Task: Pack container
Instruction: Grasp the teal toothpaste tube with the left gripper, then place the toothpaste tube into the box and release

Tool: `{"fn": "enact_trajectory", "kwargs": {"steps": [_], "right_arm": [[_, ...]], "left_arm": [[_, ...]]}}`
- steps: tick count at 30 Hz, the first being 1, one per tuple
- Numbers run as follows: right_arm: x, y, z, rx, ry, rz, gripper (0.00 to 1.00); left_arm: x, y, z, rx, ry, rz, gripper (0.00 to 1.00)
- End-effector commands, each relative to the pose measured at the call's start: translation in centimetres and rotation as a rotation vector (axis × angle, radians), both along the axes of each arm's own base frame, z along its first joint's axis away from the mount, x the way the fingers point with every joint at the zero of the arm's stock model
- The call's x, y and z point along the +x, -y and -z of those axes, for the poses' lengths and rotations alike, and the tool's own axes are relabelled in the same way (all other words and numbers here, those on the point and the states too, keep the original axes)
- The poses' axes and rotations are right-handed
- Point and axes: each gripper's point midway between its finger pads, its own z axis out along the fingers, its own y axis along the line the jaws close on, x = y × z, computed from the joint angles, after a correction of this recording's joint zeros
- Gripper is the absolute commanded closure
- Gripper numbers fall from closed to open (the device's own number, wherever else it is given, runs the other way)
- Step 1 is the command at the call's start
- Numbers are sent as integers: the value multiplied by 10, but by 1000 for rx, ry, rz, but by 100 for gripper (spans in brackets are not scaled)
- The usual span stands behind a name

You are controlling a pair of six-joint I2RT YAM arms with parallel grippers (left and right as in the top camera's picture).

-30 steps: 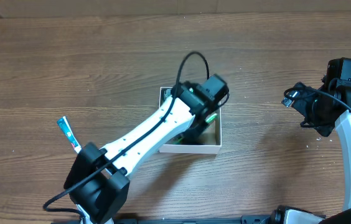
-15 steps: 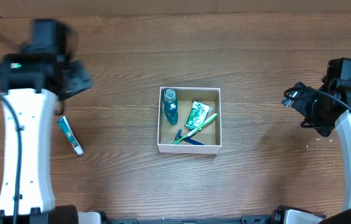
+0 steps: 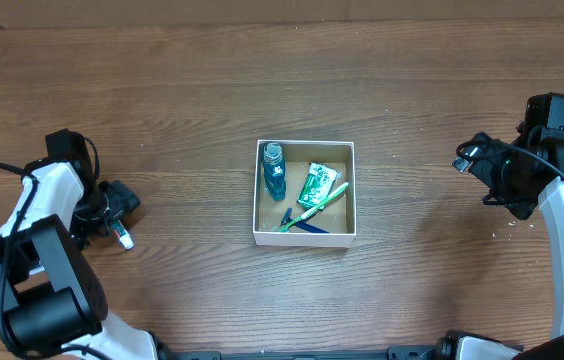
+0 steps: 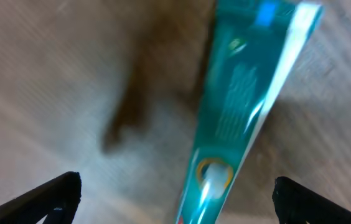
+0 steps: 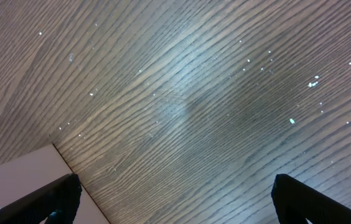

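Observation:
I will lower my left gripper a little and close on the orange-ringed end of the teal tube, already between its open fingers.
The container, a white-walled square box with a brown inside, sits mid-table. In it lie a blue bottle, a green packet and a green toothbrush. A teal tube lies on the table at the far left. My left gripper hangs low over it, open. In the left wrist view the tube runs between the spread fingertips of my left gripper, untouched by either. My right gripper stands open at the far right, holding nothing.
The right wrist view has bare wood grain between the open fingers of my right gripper and a white corner of the container at lower left. The table is dark wood throughout.
My left arm has left the container, swung to the far left and come down over the teal tube, its jaws now open. The right arm has not moved.

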Motion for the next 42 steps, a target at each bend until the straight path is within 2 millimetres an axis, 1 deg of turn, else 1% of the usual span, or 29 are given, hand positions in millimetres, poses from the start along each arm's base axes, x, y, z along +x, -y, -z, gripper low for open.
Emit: {"fn": "enact_trajectory", "kwargs": {"steps": [1,4,6,7,8,10,11,14,15,16,17,19,20,21,22,24,25,26,27,28,29,31,33,34,36,37,39,41,42], "right_arm": [[1,1,-3,-2,14,3,0],[1,1,-3,-2,14,3,0],[1,1,-3,-2,15,3,0],[1,1,-3,-2,15,3,0],[1,1,-3,-2,15,3,0],[1,1,-3,-2,15,3,0],[1,1,-3,-2,14,3,0],[1,1,-3,-2,14,3,0],[1,1,-3,-1,14,3,0],[1,1,-3,-2,15,3,0],[1,1,-3,-2,15,3,0],[1,1,-3,-2,15,3,0],[1,1,-3,-2,16,3,0],[1,1,-3,-2,18,3,0],[2,1,-3,-3,20,3,0],[2,1,-3,-3,21,3,0],[2,1,-4,-3,22,3,0],[3,1,-4,-3,23,3,0],[3,1,-4,-3,23,3,0],[3,1,-4,-3,22,3,0],[3,1,-4,-3,23,3,0],[3,1,-4,-3,22,4,0],[3,1,-4,-3,22,3,0],[3,1,-4,-3,22,3,0],[3,1,-4,-3,22,3,0],[3,1,-4,-3,22,3,0],[3,1,-4,-3,22,3,0],[3,1,-4,-3,22,3,0],[3,1,-4,-3,22,4,0]], "left_arm": [[3,8,16,-58,-11,59,11],[0,9,17,-63,-22,58,42],[-3,10,17,-68,-34,58,70],[-5,11,17,-72,-43,58,79],[-7,11,16,-74,-50,58,86],[-9,16,15,-100,-58,57,94],[-7,19,12,-119,-52,56,96],[15,26,-17,-170,37,61,96],[32,29,-46,-175,123,79,96],[44,33,-71,-164,192,103,96],[57,40,-104,-144,278,149,96],[72,65,-161,-103,426,280,96],[76,82,-188,-76,496,375,96],[79,113,-223,-36,593,550,96],[77,151,-250,-5,679,740,96],[70,194,-268,13,739,952,96],[63,222,-272,14,756,1081,96],[51,264,-269,-4,753,1270,96],[44,286,-263,-18,739,1368,96],[38,305,-255,-31,719,1455,96],[34,319,-248,-40,698,1520,96],[25,353,-218,-71,613,1676,96],[17,379,-182,-110,510,1772,96],[16,386,-170,-122,479,1787,96],[17,396,-137,-148,390,1805,95],[17,397,-119,-165,339,1804,95],[16,396,-94,-190,256,1773,92],[14,394,-78,-202,202,1766,82],[13,394,-76,-204,191,1766,75]]}}
